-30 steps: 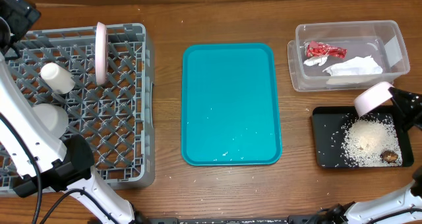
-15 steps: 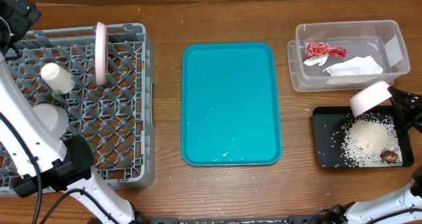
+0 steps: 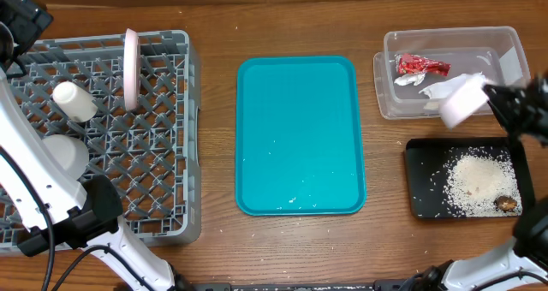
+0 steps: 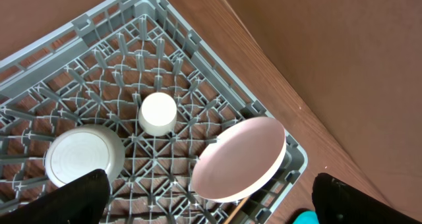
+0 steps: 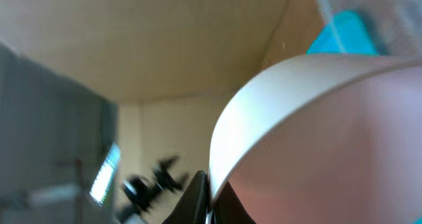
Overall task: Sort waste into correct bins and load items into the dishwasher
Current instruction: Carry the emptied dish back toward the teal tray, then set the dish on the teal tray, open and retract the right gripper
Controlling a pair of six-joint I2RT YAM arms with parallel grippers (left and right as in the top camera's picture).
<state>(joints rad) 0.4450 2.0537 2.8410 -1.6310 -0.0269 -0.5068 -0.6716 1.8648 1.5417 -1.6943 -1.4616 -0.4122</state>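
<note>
The teal serving tray's side by the rack lies bare. I need to swing my right gripper across over that side next, level the tilted bowl, lower it and release.
My right gripper (image 3: 490, 98) is shut on the rim of a small white bowl (image 3: 461, 101), which it holds tilted above the front edge of the clear tub (image 3: 514, 47). In the right wrist view the bowl (image 5: 330, 132) fills the lower right of the frame, its rim pinched between the dark fingers (image 5: 201, 194). Inside the tub lie the red wrapper (image 3: 421, 65) and the white napkin (image 3: 445, 87). The black tray (image 3: 419, 175) holds a rice pile (image 3: 475, 178) and a brown scrap (image 3: 507, 203). My left gripper (image 4: 211, 201) hangs open over the grey rack (image 4: 290, 151), above the upright plate (image 4: 241, 159), a cup (image 4: 158, 113) and an upturned bowl (image 4: 84, 155).
The teal serving tray (image 3: 300, 135) lies in the middle of the table with a few rice grains near its front edge. The rack (image 3: 184, 137) takes up the left side, and the left arm's white links run along its left edge.
The right gripper has carried the bowl up and to the left, from above the black tray's back edge to over the clear tub's front. The left arm has not moved.
</note>
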